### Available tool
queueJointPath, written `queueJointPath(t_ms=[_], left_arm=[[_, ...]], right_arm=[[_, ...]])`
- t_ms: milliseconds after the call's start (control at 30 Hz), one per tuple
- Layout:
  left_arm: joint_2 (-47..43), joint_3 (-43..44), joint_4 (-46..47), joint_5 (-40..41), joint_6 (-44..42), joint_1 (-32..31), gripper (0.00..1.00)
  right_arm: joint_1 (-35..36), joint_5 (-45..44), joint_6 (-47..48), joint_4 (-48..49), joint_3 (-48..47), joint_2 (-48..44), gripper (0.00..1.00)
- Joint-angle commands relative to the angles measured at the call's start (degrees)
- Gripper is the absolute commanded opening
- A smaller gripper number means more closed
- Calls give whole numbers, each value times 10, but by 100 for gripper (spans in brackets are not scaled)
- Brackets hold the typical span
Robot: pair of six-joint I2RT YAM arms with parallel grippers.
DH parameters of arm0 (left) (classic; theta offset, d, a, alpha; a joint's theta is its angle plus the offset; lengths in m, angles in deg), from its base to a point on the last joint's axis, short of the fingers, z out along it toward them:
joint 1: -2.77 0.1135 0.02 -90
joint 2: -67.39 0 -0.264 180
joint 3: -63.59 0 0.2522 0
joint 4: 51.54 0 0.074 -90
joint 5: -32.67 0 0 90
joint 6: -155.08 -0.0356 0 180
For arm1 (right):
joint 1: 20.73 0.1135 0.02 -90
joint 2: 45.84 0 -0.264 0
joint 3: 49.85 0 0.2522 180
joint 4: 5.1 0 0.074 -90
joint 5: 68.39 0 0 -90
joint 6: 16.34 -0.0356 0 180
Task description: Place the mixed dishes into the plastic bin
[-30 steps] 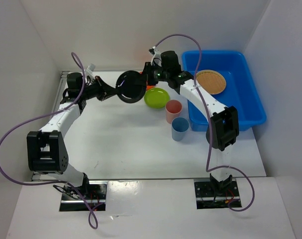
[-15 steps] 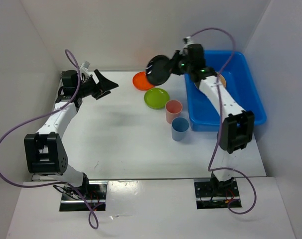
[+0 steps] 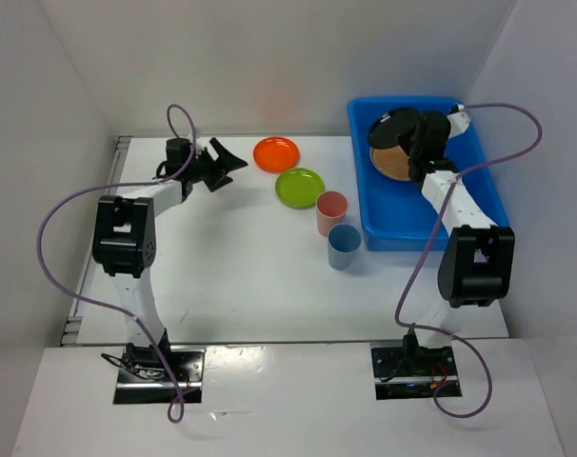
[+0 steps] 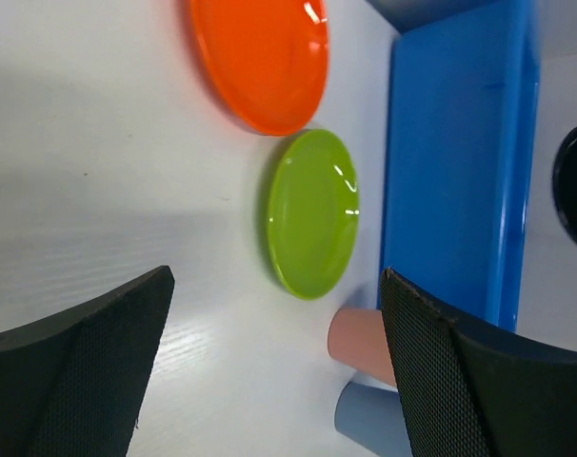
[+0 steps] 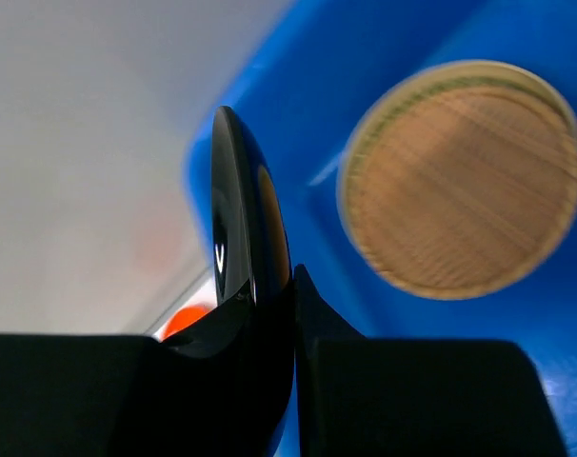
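Next, my right gripper moves down into the blue bin, then brings the black plate over onto the bamboo tray [image 3: 392, 163] [image 5: 465, 181].
My right gripper [image 3: 414, 132] is shut on the rim of a black plate [image 3: 391, 126], held on edge over the back of the blue plastic bin [image 3: 479, 186]. A woven bamboo tray [image 3: 395, 164] lies in the bin below it. In the right wrist view the black plate [image 5: 246, 219] stands edge-on between my fingers, with the bamboo tray [image 5: 465, 176] beyond. My left gripper [image 3: 224, 160] is open and empty at the back left. On the table are an orange plate [image 3: 276, 153], a lime green plate [image 3: 300, 187], a pink cup [image 3: 332, 211] and a blue cup [image 3: 345, 246].
White walls close in the table on the left, back and right. The left wrist view looks past the open fingers [image 4: 98, 352] at the orange plate [image 4: 265, 57], green plate [image 4: 312, 211], pink cup [image 4: 360, 345] and bin wall [image 4: 450, 162].
The left gripper let go of the black plate, opened and moved down. The right arm carried the plate from the table's back middle to over the bin.
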Motion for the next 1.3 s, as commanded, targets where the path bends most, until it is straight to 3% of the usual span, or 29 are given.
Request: queueJointPath(t_ms=[0, 267, 500, 567, 600, 633, 700, 733, 767, 833, 1067, 1267], left_arm=[[34, 29, 89, 33, 35, -6, 95], [106, 40, 156, 55, 61, -11, 95], [152, 101, 156, 63, 67, -11, 95], [159, 114, 150, 63, 67, -11, 95], [166, 122, 143, 63, 67, -11, 95], [166, 122, 143, 63, 67, -11, 95], [176, 128, 129, 68, 67, -11, 95], [176, 134, 121, 68, 67, -11, 95], [181, 134, 121, 74, 72, -11, 95], [182, 134, 116, 80, 78, -16, 95], [200, 156, 92, 91, 92, -16, 95], [217, 156, 121, 109, 115, -22, 95]], right_arm=[[-9, -106, -50, 108, 31, 39, 0], [-43, -115, -92, 128, 32, 135, 0], [-60, -76, -99, 122, -14, 202, 0], [-60, -60, -88, 113, -29, 222, 9], [-60, -41, -78, 104, -52, 229, 19], [-60, -41, -78, 79, -64, 236, 48], [-65, -13, -59, 72, -86, 249, 72], [-65, -5, -54, 48, -93, 249, 89], [-71, 5, -54, 39, -98, 249, 94], [-72, 24, -48, -4, -117, 249, 99], [-72, 25, 39, -165, -151, 185, 99], [-53, -27, 57, -141, -21, 60, 99]])
